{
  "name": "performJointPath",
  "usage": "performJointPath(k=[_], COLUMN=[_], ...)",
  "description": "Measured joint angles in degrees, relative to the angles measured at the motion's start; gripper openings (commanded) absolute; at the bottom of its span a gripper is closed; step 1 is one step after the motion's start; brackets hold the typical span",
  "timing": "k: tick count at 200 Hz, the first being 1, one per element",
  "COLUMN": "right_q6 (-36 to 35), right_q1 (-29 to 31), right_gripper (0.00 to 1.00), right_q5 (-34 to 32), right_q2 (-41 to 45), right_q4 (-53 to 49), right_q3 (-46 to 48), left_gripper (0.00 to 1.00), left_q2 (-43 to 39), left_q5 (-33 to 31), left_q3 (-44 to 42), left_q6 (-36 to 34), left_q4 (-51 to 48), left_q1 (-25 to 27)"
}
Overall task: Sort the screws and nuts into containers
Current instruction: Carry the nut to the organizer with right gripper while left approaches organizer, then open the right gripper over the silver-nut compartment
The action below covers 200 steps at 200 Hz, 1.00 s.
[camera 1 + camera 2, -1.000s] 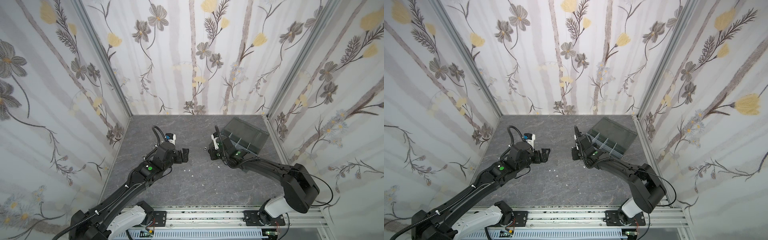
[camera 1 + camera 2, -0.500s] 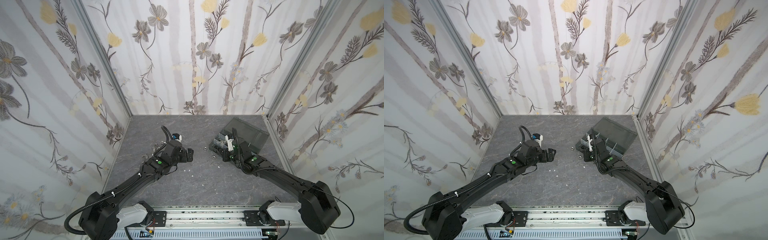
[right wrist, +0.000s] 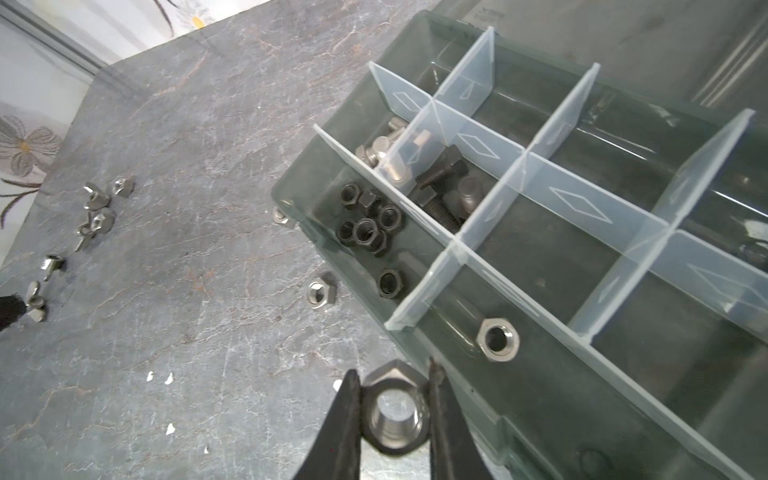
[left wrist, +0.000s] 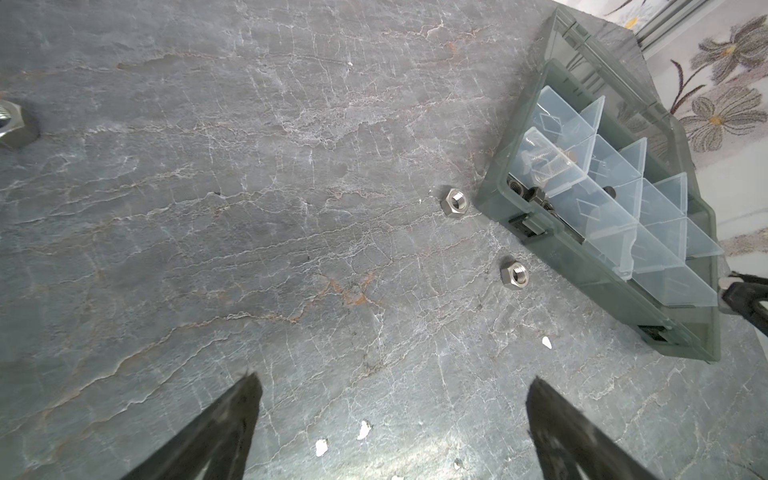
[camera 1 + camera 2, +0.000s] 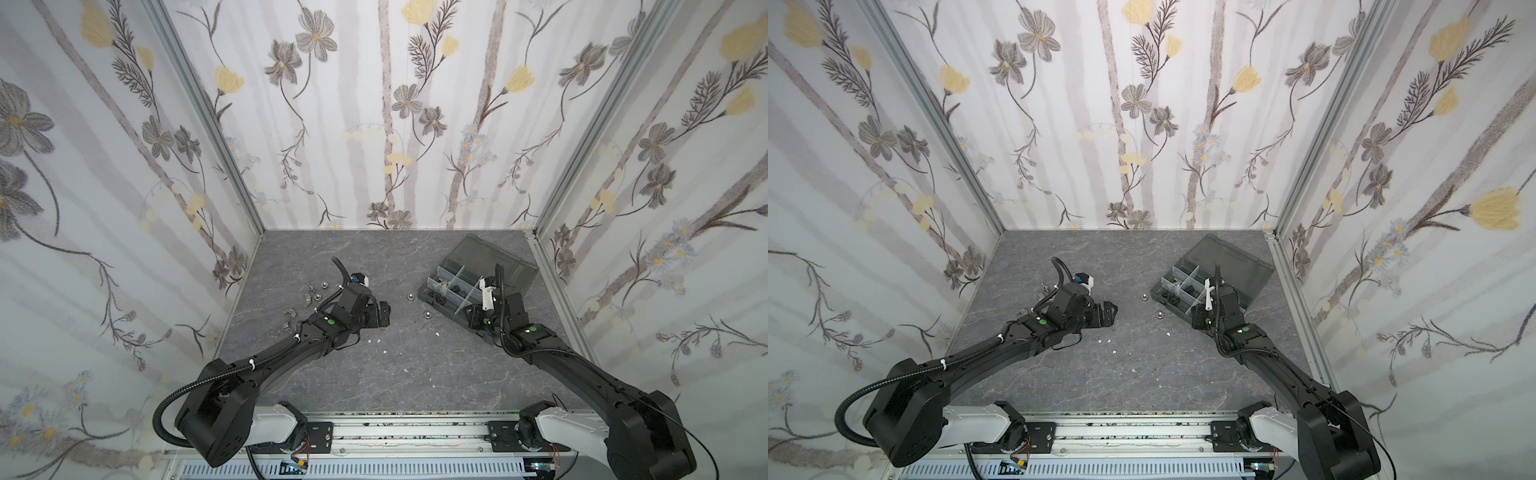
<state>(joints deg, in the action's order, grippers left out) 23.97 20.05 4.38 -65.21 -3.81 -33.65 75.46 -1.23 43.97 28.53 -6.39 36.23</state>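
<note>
The robot's right gripper will next move across the box's near side to the section with the single silver nut [image 3: 497, 338] and release there, since that nut matches the one it carries.
The dark grey organizer box [image 5: 515, 270] lies open at the back right, its lid tipped back. My right gripper [image 3: 392, 372] is shut on a silver nut [image 3: 395, 409], held just outside the box's near wall [image 3: 490, 399]. One compartment holds several black nuts [image 3: 370, 224], the one beside it black and silver screws [image 3: 436, 187], and another a single silver nut [image 3: 497, 338]. Two silver nuts [image 5: 409, 296] [image 5: 426, 314] lie on the floor left of the box. My left gripper [image 4: 392, 378] hangs open over bare floor, left of those nuts.
A scatter of small silver metal pieces [image 5: 307, 295] lies at the left, behind my left arm. Tiny white specks [image 5: 384, 352] dot the grey stone floor [image 5: 374, 257]. The box stands close to the right wall rail [image 5: 552, 282].
My right gripper has moved from the middle of the floor rightwards to the box's near wall, carrying the nut. My left arm has reached a little further towards the middle.
</note>
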Motion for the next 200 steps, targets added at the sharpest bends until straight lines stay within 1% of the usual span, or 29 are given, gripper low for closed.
performJointPath(k=[36, 52, 76, 101, 121, 152, 168, 200], right_q6=[1.1, 1.2, 1.7, 2.1, 2.1, 2.5, 2.5, 2.5], right_q1=[-2.6, -3.3, -4.4, -5.1, -5.5, -5.8, -5.9, -6.1], right_gripper=[0.14, 0.16, 0.22, 0.31, 0.38, 0.46, 0.48, 0.52], right_q5=[0.0, 0.0, 0.2, 0.3, 0.7, 1.3, 1.6, 1.9], right_q2=[-1.0, -1.6, -2.0, -2.0, -1.9, -1.3, -0.9, 0.7], right_q4=[0.6, 1.2, 2.3, 2.8, 3.3, 3.9, 4.0, 4.4], right_q3=[1.6, 2.2, 2.9, 3.3, 3.6, 3.9, 4.0, 4.5], left_gripper=[0.96, 0.95, 0.93, 0.90, 0.87, 0.81, 0.78, 0.76], left_q2=[2.1, 3.0, 3.7, 4.4, 4.8, 5.5, 6.1, 7.9], left_q5=[0.7, 1.0, 1.1, 1.4, 1.4, 1.5, 1.5, 1.1], left_q3=[-0.1, 0.0, 0.0, 0.1, 0.4, 1.4, 2.3, 4.6], left_q6=[0.3, 0.4, 0.4, 0.4, 0.4, 0.4, 0.3, -0.1], left_q4=[0.6, 0.6, 0.6, 0.6, 0.6, 0.5, 0.4, -1.0], left_q1=[0.0, 0.0, 0.0, 0.0, 0.0, 0.0, 0.0, 0.0])
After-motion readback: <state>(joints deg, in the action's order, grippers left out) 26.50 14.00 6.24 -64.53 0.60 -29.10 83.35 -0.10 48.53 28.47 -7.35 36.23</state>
